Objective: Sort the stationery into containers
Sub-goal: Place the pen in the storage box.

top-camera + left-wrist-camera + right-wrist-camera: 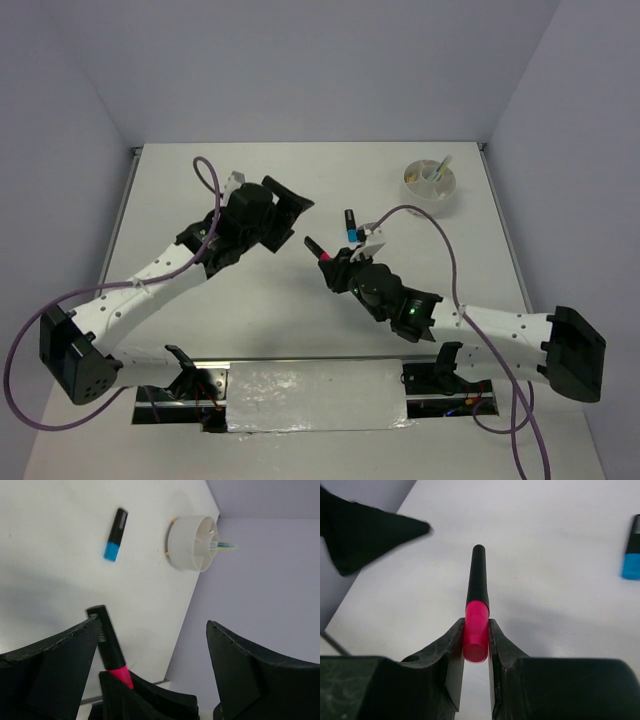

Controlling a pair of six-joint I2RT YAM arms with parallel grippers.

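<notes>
I need to move my right gripper outward and to the right in the top view, over the bowl's near side, to release the highlighter, as the bowl holds pens.
My right gripper (476,626) is shut on the pink cap end of a pink-and-black highlighter (477,600), its black end pointing away from me; both also show in the top view, the gripper (338,264) and the highlighter (320,249), at the table's middle. My left gripper (293,213) is open and empty just left of it; in its wrist view the highlighter (111,650) stands near its left finger (55,665). A blue-and-black highlighter (351,226) lies on the table, also seen by both wrist cameras (115,534) (632,555). The white divided bowl (430,184) holds pens at the far right.
The bowl (189,544) sits close to the table's far right edge. The grey walls enclose the table on three sides. A purple cable (440,240) arcs over the right arm.
</notes>
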